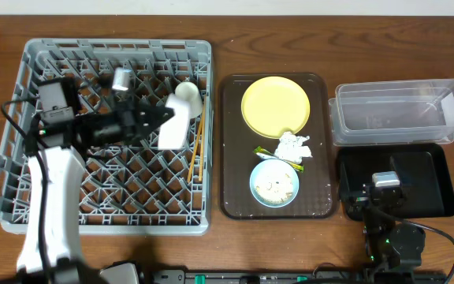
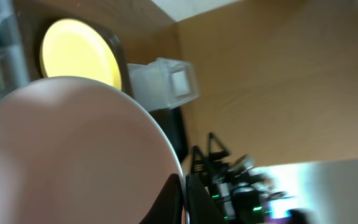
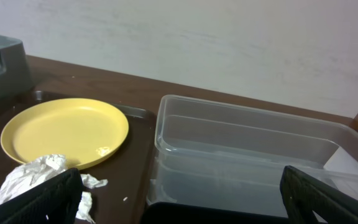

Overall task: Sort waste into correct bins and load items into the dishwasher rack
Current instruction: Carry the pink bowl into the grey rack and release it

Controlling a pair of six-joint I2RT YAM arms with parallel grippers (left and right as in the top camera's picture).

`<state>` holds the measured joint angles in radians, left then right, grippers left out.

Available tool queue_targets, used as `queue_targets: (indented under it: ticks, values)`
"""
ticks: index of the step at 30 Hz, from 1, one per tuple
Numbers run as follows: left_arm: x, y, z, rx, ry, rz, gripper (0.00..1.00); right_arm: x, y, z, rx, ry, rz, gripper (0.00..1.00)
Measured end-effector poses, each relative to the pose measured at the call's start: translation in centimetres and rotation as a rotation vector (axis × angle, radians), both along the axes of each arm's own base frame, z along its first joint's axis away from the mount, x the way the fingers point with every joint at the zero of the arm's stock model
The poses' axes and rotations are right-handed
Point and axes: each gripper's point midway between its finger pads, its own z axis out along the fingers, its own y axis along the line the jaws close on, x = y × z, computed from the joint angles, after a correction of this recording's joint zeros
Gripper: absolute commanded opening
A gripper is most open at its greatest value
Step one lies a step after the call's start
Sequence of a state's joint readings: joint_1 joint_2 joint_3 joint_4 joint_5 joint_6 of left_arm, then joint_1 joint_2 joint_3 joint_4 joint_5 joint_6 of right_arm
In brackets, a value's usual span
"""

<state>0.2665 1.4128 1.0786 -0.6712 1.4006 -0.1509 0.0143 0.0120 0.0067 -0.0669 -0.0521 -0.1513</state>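
My left gripper is holding the bowl and will move down into the rack (image 1: 30, 181) beside the white rounded shape, easing toward the brown tray. It will release the bowl there, since only chopsticks lie in that spot.
My left gripper (image 1: 162, 116) is shut on the rim of the white bowl (image 1: 173, 130) and holds it on edge over the right side of the grey dishwasher rack (image 1: 30, 181). In the left wrist view the bowl (image 2: 67, 155) fills the lower left of the frame, with the fingers (image 2: 185, 198) clamped on its rim. Chopsticks (image 1: 197, 146) lie in the rack. I cannot tell whether the white rounded shape (image 1: 187, 93) is the cup. The yellow plate (image 1: 275, 105), tissue (image 1: 294, 146), wrapper (image 1: 265, 153) and blue bowl (image 1: 274, 183) with rice crumbs sit on the brown tray. My right gripper (image 1: 385, 189) is open and empty over the black tray (image 1: 436, 185).
The brown serving tray (image 1: 231, 197) lies between the rack and the bins. The clear tub (image 1: 396, 114) stands behind the black tray. The right wrist view shows the plate (image 3: 64, 134), tissue (image 3: 36, 174), tub (image 3: 253, 149) and my open fingers (image 3: 185, 208).
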Motion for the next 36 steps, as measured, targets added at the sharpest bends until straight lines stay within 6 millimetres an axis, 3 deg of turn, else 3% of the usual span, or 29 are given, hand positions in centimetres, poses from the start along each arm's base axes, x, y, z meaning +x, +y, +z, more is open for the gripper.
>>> queue_targets:
  ticks: [4,9,16,36]
  values:
    - [1.5,1.5,-3.0,-0.114,0.124,0.012,0.06,0.0,0.0,0.0,0.000,0.000,0.000,0.99]
    - [2.6,1.3,-6.4,-0.200,0.238,-0.014,0.06,0.0,0.0,0.0,0.000,0.000,0.000,0.99]
    - [2.7,1.1,-6.5,-0.289,0.244,-0.047,0.06,0.0,0.0,0.0,0.000,0.000,0.000,0.99]
    - [3.4,0.8,-6.0,-0.294,0.316,-0.048,0.06,0.0,0.0,0.0,0.000,0.000,0.000,0.99]
